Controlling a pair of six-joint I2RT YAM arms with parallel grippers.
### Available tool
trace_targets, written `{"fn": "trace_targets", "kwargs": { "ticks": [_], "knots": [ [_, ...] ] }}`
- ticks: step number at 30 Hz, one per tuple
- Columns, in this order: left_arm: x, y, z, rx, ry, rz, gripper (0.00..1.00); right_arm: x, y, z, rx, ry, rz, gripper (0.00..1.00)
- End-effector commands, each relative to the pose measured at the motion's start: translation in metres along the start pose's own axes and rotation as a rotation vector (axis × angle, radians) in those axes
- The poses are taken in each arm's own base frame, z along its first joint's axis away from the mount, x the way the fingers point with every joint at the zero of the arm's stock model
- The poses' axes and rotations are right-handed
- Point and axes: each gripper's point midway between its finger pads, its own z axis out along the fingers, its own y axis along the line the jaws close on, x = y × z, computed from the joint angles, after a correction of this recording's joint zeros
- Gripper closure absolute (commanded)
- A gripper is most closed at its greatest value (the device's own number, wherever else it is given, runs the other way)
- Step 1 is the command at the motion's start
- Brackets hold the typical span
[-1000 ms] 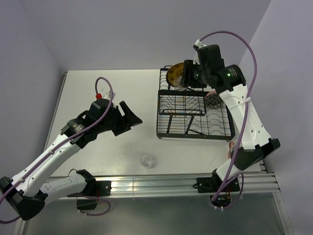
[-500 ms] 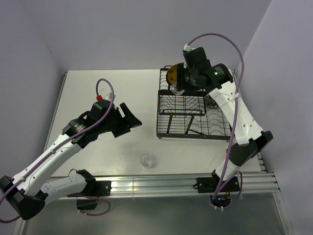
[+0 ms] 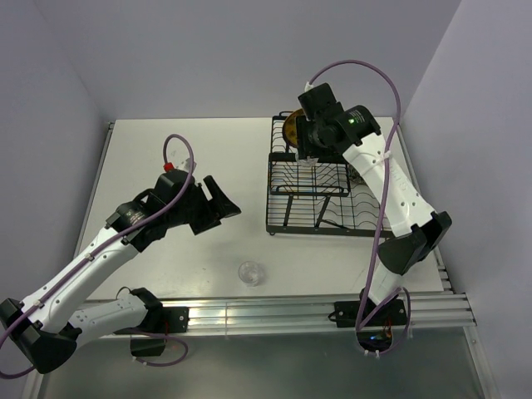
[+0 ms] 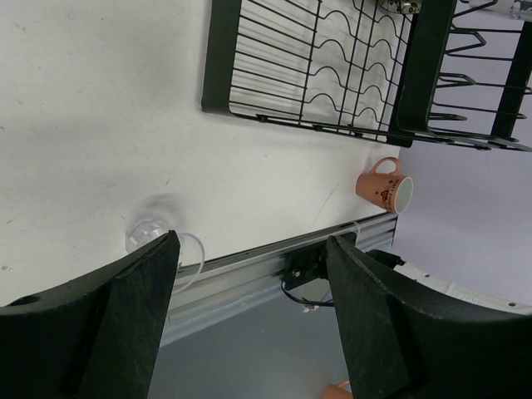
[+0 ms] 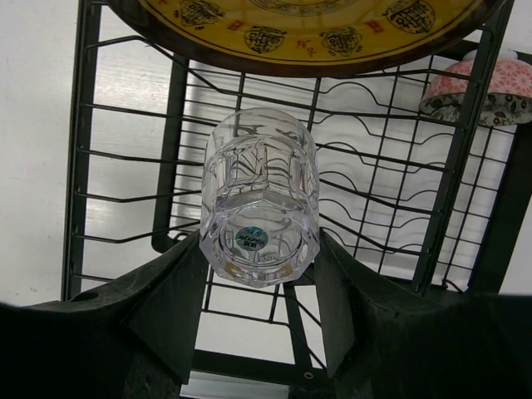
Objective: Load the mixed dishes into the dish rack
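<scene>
The tumbler already hangs upside-down over an empty part of the shelf beside the yellow-orange plate, so the right gripper needs to lower it onto the upper shelf's wires there next.
My right gripper is shut on a clear glass tumbler, held base toward the camera between its fingers over the upper tier of the black wire dish rack. The yellow-orange plate stands upright in the rack's far slots, also seen in the right wrist view. A patterned bowl sits in the rack to the right. The second tumbler stands on the table near the front edge. My left gripper is open and empty, above and left of that tumbler.
A pink mug stands upright on the table by the rack's near right corner. The metal rail runs along the table's front edge. The rack fills the far right of the table; walls stand close behind and to the right.
My right gripper has moved down with the tumbler, above the upper tier beside the plate. The left arm has not moved.
</scene>
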Motion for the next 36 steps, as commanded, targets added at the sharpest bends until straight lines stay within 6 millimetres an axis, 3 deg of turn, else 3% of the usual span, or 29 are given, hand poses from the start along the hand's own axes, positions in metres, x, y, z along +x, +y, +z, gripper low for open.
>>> {"fn": "trace_targets", "kwargs": {
  "ticks": [1,12,21,25,32,36],
  "knots": [
    [-0.002,0.0,-0.004,0.002,-0.013,0.014,0.23,-0.004,-0.008,-0.001,0.046,-0.017,-0.007,1.0],
    [-0.001,0.0,-0.002,-0.012,0.009,0.035,0.22,0.0,-0.006,0.011,0.059,0.016,-0.022,0.96],
    [-0.002,0.003,-0.002,-0.017,0.02,0.044,0.21,0.004,-0.004,0.019,0.065,0.045,-0.028,0.78],
    [-0.002,0.005,-0.001,-0.021,0.028,0.053,0.21,0.003,-0.005,0.019,0.071,0.044,-0.026,0.63],
    [-0.001,0.008,0.0,-0.02,0.039,0.055,0.21,0.005,-0.004,0.021,0.073,0.056,-0.028,0.47],
    [0.002,0.013,0.003,-0.03,0.052,0.055,0.2,0.004,-0.004,0.02,0.074,0.057,-0.03,0.42]
  ]
}}
